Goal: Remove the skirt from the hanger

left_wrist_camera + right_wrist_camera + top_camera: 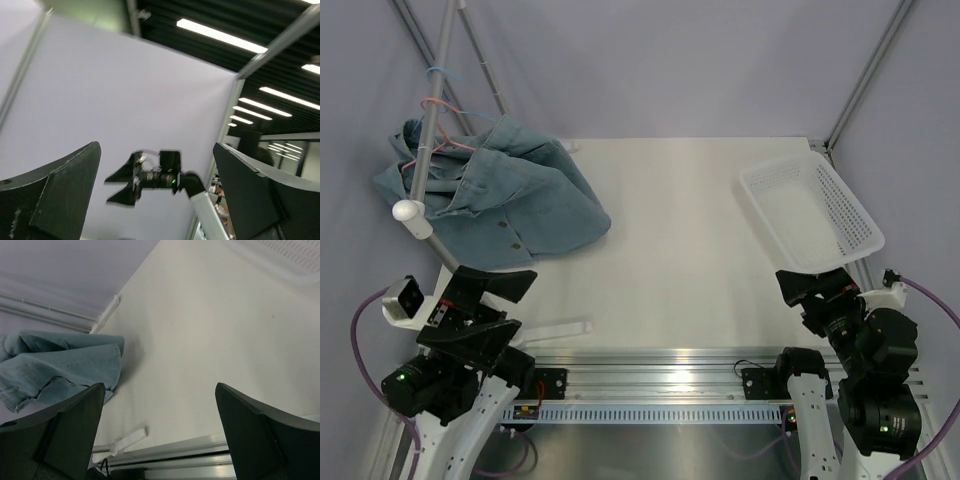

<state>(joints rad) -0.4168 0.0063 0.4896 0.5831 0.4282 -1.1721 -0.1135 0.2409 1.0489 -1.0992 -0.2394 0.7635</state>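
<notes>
I need to swing my right gripper outward across the table next, to the skirt's side edge [556, 178]. It lies to the gripper's left in the top view, clear of the bar [432, 110].
A blue denim skirt [505, 195] hangs on a pink wire hanger [433, 140] from a slanted grey rail [432, 110] at the far left, and its lower part hangs free above the white table [680, 240]. The skirt also shows at the left of the right wrist view [60, 365]. My left gripper [500, 285] is open and empty near the table's front left, below the skirt; its wrist view points up at the wall, its fingers [55, 195] wide apart. My right gripper [812, 283] is open and empty at the front right, its fingers [255, 435] wide apart above bare table.
A white perforated basket [810, 210] stands at the back right, its edge in the right wrist view [295, 255]. A white rod [555, 328] lies near the front edge, also in the right wrist view [125, 440]. The rail ends in a white cap [408, 212]. Frame posts stand at the corners.
</notes>
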